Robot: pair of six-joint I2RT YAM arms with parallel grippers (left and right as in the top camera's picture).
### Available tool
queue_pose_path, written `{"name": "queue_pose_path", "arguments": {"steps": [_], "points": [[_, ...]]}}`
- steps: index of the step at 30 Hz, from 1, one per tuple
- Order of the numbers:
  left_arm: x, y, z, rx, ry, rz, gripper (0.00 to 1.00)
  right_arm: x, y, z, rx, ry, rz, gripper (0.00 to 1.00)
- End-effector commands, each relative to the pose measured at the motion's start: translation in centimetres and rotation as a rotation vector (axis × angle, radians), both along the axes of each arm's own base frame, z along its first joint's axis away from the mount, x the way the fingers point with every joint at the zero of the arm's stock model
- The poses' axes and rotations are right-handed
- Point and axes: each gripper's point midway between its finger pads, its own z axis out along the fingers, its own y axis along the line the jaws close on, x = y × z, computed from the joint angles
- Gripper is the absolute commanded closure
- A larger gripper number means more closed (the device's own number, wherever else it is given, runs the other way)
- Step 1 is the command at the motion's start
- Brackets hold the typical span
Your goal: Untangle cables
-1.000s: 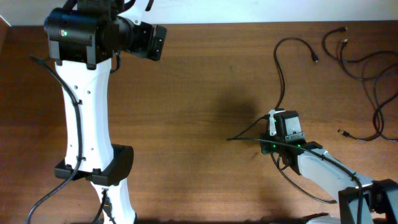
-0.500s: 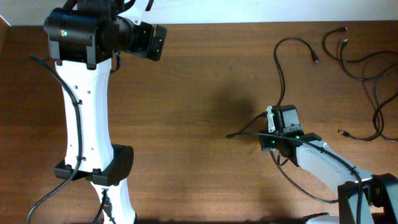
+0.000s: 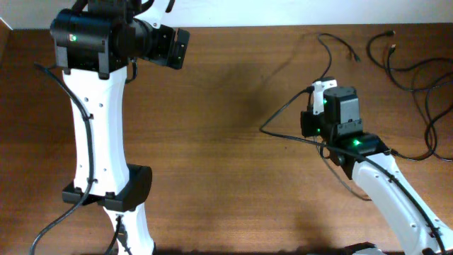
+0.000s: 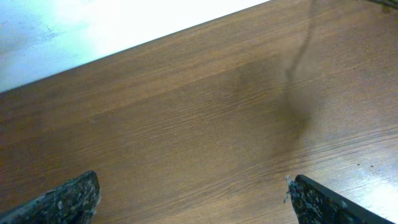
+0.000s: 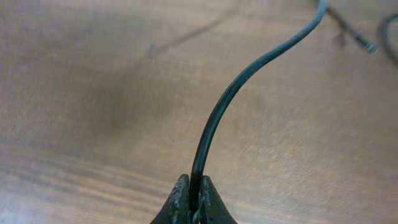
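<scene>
The right gripper carries the cable outward and down to bare wood near the table's back edge (image 3: 303,64) next and releases it clear of other cables.
My right gripper (image 3: 316,108) is shut on a thin black cable (image 3: 283,113) and holds it above the table at the right. A strand of the cable runs back toward a small plug (image 3: 356,57). In the right wrist view the cable (image 5: 230,93) rises out of the shut jaws (image 5: 193,200) and curves to the upper right. Several other thin black cables (image 3: 417,78) lie loose at the back right. My left gripper (image 3: 180,48) is open and empty at the back left; its fingertips (image 4: 193,199) are wide apart over bare wood.
The left arm's white column and black base (image 3: 106,191) stand at the front left. The table's back edge (image 4: 124,46) meets a white wall. A small plug end (image 3: 391,151) lies at the right, near the right arm.
My right gripper has moved toward the back of the table and risen, taking the black cable with it. The cable's far end has shifted back. The left arm has not moved.
</scene>
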Motion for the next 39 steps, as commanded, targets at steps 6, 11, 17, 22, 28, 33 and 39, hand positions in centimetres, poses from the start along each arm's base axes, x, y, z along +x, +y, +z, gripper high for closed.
{"name": "queue_pose_path", "arguments": {"steps": [6,11,17,22,28,33,39], "points": [[-0.6,-0.5,-0.3,-0.015,0.024,-0.034,0.0,3.1,-1.3,6.5,-0.107,-0.203,-0.042,0.96],[-0.7,-0.4,0.1,-0.015,0.011,-0.033,0.01,4.5,-2.5,8.5,-0.088,-0.272,-0.078,0.96],[-0.7,-0.5,0.1,-0.016,0.011,-0.034,0.01,7.4,-4.4,7.2,-0.05,-0.208,-0.085,0.96],[-0.7,-0.5,0.1,-0.016,0.012,-0.034,0.01,11.4,-5.4,6.8,-0.061,-0.138,-0.109,0.96],[-0.8,-0.4,0.1,-0.016,0.014,-0.034,0.01,16.4,-5.7,6.1,-0.07,-0.049,-0.116,0.96],[-0.8,-0.4,0.1,-0.015,0.014,-0.034,0.01,19.7,-5.7,4.2,-0.057,-0.022,-0.118,0.96],[-0.8,-0.4,0.1,-0.016,0.014,-0.034,0.01,21.1,-7.6,-0.3,0.029,0.045,-0.15,0.96]]}}
